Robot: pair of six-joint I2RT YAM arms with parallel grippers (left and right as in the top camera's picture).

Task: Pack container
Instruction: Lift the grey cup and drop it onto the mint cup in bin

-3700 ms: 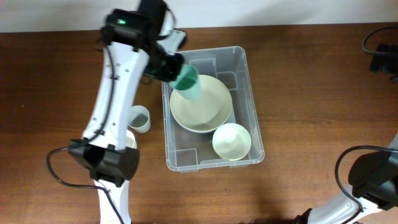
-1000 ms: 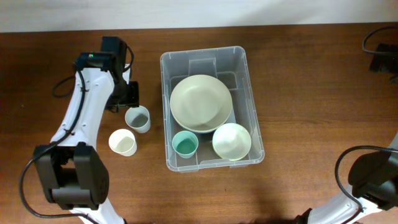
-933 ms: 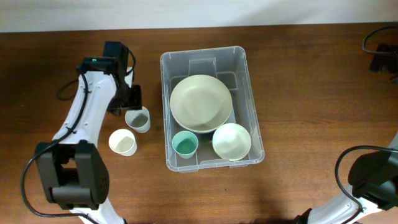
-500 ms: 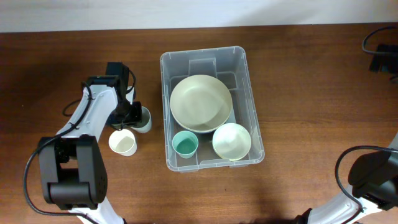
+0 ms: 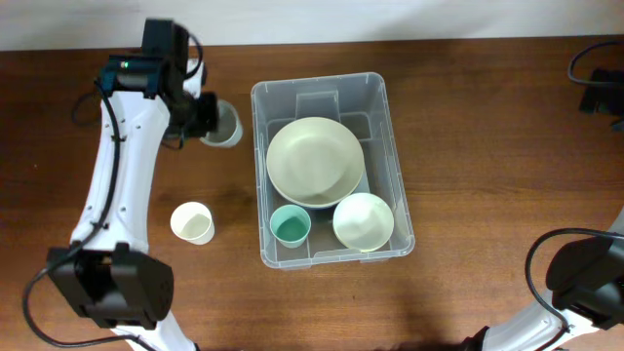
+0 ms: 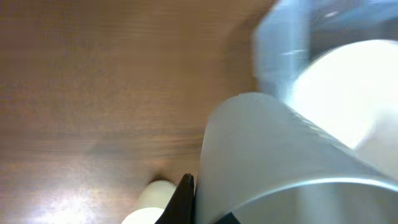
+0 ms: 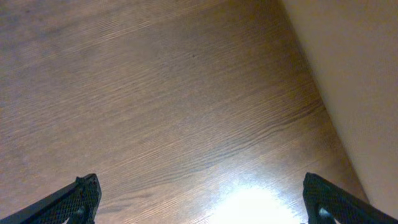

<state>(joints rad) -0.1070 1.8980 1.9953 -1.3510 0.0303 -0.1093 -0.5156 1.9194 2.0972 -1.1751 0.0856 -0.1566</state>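
The teal cup [image 5: 290,226] stands open and empty. The grey cup [image 5: 223,124] crosses the container's side back above that cup next, and my left gripper lowers it inside.
The clear plastic container [image 5: 319,81] stands mid-table, holding a large cream bowl [image 5: 315,161], a small pale bowl [image 5: 364,221] and a teal cup [image 5: 290,226]. My left gripper [image 5: 209,117] is shut on a grey cup [image 5: 223,124], held off the table just left of the container's far left corner. In the left wrist view the grey cup [image 6: 292,162] fills the lower right, with one black finger [image 6: 185,194] against its side and the other hidden. The right gripper [image 7: 205,202] hangs open over bare wood.
A cream cup [image 5: 192,222] stands on the table left of the container; in the left wrist view this cream cup [image 6: 149,200] lies left of the finger. The right arm's base [image 5: 585,283] is at the bottom right corner. A black cable [image 5: 595,73] sits at the far right.
My left gripper shut on the grey cup, then lifted it away from the cream cup toward the table's far side, beside the container's far left corner. The right arm has not moved.
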